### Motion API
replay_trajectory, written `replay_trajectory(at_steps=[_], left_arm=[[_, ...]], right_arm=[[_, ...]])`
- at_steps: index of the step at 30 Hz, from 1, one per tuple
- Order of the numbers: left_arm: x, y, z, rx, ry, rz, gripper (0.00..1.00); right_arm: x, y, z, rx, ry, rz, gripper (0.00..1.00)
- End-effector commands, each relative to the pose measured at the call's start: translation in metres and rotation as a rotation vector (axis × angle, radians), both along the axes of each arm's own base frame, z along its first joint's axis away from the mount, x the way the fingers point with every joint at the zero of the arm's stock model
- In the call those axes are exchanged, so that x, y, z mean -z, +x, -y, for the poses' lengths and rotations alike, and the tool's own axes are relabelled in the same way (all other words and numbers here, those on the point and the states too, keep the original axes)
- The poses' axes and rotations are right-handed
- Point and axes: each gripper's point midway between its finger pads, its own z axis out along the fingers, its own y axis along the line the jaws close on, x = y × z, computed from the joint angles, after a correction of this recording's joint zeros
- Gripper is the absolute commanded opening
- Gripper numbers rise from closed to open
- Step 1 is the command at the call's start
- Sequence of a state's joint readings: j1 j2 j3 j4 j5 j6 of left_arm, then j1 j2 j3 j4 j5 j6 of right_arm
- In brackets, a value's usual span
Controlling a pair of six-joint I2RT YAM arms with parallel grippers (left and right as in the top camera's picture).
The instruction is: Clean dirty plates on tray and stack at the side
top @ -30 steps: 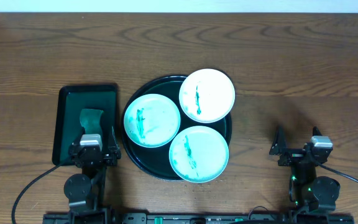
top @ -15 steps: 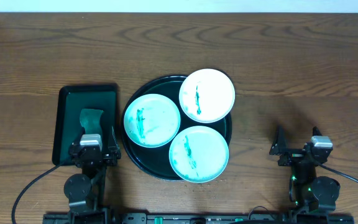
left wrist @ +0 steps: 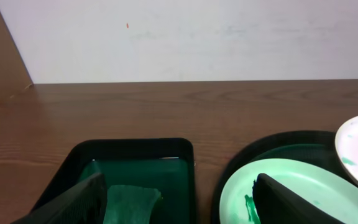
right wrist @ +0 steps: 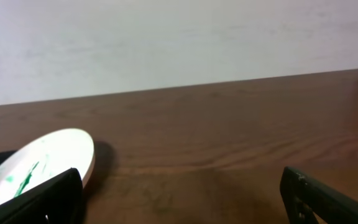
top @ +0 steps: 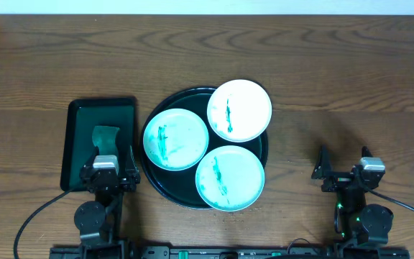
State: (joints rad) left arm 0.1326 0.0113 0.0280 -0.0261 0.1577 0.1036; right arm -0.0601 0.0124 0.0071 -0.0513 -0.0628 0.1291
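I will move my right gripper to the left in the overhead view next and tip it down onto the cloth-side plate's rim [top: 207,135], because there is a gap there beside the back plate.
Three small white plates with teal-green smears lie on the large round dark tray [top: 152,183]: one at the left [top: 175,139], one at the back right [top: 239,109] overhanging the rim, one at the front [top: 229,178]. The left plate [left wrist: 303,186] and the tray rim [left wrist: 272,140] show in the left wrist view, the back-right plate [right wrist: 39,163] in the right wrist view. My left gripper [top: 106,171] is open and empty at the table's front left. My right gripper [top: 342,171] is open and empty at the front right, over bare wood.
A rectangular dark-green tray [top: 77,137] lies left of the round tray and holds a green sponge [top: 105,135], which also shows in the left wrist view [left wrist: 129,202]. A white wall runs behind the table's far edge.
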Motion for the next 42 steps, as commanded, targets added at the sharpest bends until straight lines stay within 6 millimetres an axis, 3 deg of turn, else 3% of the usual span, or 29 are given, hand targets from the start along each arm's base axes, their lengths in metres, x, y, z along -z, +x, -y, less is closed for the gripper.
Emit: replay_trajectory(at_steps=[1, 7, 14, 19, 22, 31, 35, 40, 42], left_arm=[[-0.007, 0.0, 0.004, 0.018, -0.048, 0.006, 0.75], [-0.045, 0.001, 0.009, 0.044, -0.074, 0.017, 0.75], [-0.085, 0.011, 0.011, 0.055, -0.1, -0.146, 0.75], [-0.108, 0.026, 0.009, 0.05, -0.123, -0.299, 0.75], [-0.116, 0.035, 0.014, 0.088, -0.123, -0.42, 0.75], [-0.125, 0.057, 0.015, 0.119, -0.15, -0.758, 0.75], [-0.111, 0.069, 0.013, 0.116, -0.158, -0.805, 0.75], [-0.095, 0.072, 0.014, 0.113, -0.197, -0.873, 0.75], [-0.09, 0.073, 0.014, 0.113, -0.2, -0.89, 0.75]], right_arm=[[-0.01, 0.0, -0.004, -0.021, 0.008, 0.04, 0.99], [-0.035, -0.003, -0.013, -0.071, -0.005, 0.096, 0.99], [-0.089, 0.0, -0.019, -0.11, -0.02, 0.103, 0.99], [-0.129, 0.017, -0.023, -0.134, -0.012, 0.04, 0.99], [-0.138, 0.034, -0.027, -0.163, 0.002, -0.065, 0.99], [-0.116, 0.079, -0.042, -0.275, 0.06, -0.56, 0.99], [-0.1, 0.104, -0.043, -0.287, 0.096, -0.651, 0.99], [-0.077, 0.109, -0.078, -0.477, 0.237, -0.737, 0.99], [-0.068, 0.111, -0.085, -0.508, 0.254, -0.766, 0.94]])
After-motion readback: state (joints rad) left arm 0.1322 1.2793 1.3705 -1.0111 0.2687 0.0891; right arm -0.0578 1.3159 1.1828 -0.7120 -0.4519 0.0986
